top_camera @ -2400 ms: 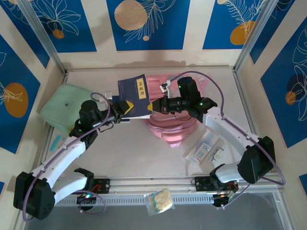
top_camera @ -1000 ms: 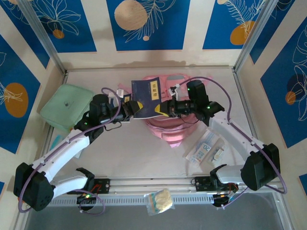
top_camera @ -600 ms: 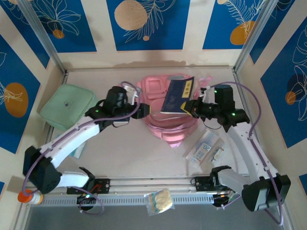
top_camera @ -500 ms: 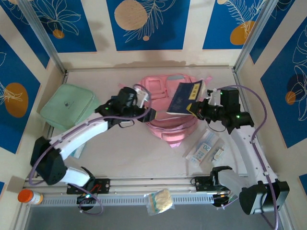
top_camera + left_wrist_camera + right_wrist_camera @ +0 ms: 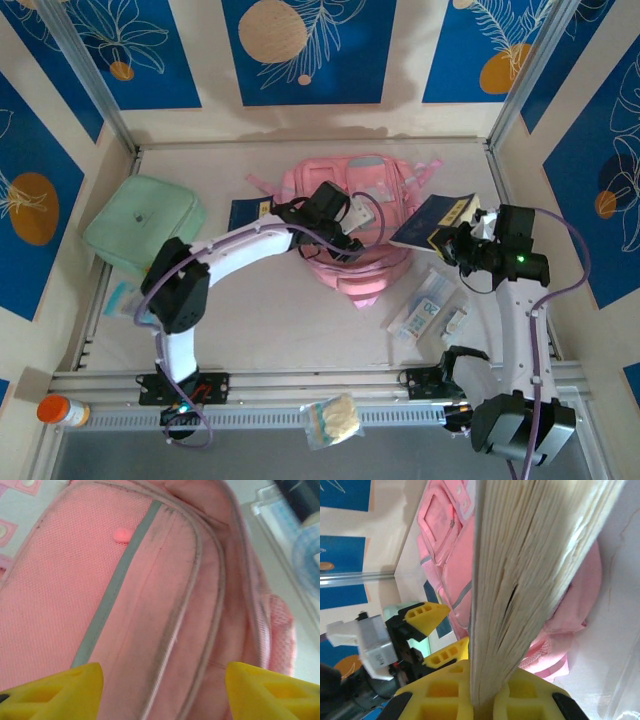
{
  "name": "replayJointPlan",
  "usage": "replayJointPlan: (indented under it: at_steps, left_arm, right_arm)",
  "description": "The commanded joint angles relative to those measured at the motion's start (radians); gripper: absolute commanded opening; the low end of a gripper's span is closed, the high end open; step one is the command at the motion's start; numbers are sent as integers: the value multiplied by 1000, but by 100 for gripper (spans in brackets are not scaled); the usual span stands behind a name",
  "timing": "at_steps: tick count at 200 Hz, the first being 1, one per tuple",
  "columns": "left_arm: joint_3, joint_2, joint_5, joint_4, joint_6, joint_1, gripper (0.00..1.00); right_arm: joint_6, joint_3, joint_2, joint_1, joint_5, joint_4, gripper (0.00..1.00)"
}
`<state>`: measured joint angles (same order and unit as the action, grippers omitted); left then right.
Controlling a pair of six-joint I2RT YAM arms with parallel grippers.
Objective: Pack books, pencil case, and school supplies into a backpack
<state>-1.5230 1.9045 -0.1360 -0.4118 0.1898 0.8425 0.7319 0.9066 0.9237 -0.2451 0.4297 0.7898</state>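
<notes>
The left gripper moves down onto the pocket edge next and closes its open yellow fingers across it, because the backpack's grey piping (image 5: 164, 656) runs lengthwise between them.
The pink backpack (image 5: 350, 190) lies at the back middle of the table. My left gripper (image 5: 350, 238) hovers open just above its front pockets; in the left wrist view the yellow fingertips (image 5: 50, 690) straddle pink fabric (image 5: 150, 605) and hold nothing. My right gripper (image 5: 447, 240) is shut on a navy book (image 5: 428, 220), held tilted in the air at the backpack's right edge. The right wrist view looks along that book's page edges (image 5: 520, 580), clamped between the yellow jaws. A second navy book (image 5: 248, 213) lies flat left of the backpack. A white packet with blue print (image 5: 425, 315) lies at the right.
A mint-green square pouch (image 5: 145, 222) sits at the left, with a pale blue item (image 5: 122, 297) in front of it. A small white piece (image 5: 456, 322) lies beside the packet. A clear bag (image 5: 335, 420) and an orange-capped bottle (image 5: 55, 410) rest on the front rail.
My left gripper let go of the navy book, opened and swung right onto the backpack. My right gripper carried the book rightward, from left of the backpack to its right edge.
</notes>
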Motion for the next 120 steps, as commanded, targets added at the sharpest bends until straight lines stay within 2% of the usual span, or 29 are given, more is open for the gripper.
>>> replayJointPlan:
  at_steps: [1,21,49,69,94,120]
  left_arm:
    - [-69,67,10,-46,86,6,65]
    - [-101,120,6,-57,88,6,69]
    - [-140,178,10,-57,90,6,68]
    - [-152,199,42,-30,91,5,63]
    - [-152,197,70,0,89,0,49]
    - [-153,193,76,21,74,-11,25]
  right_arm:
    - [-28,-6,-20,-19,34,13,0]
    - [-29,-8,-18,-23,40,10,0]
    - [-29,-11,-13,-30,43,5,0]
    - [-25,-14,-3,-32,56,-9,0]
    - [-20,-18,7,-32,72,-25,0]
    - [-26,-8,8,-32,84,-23,0]
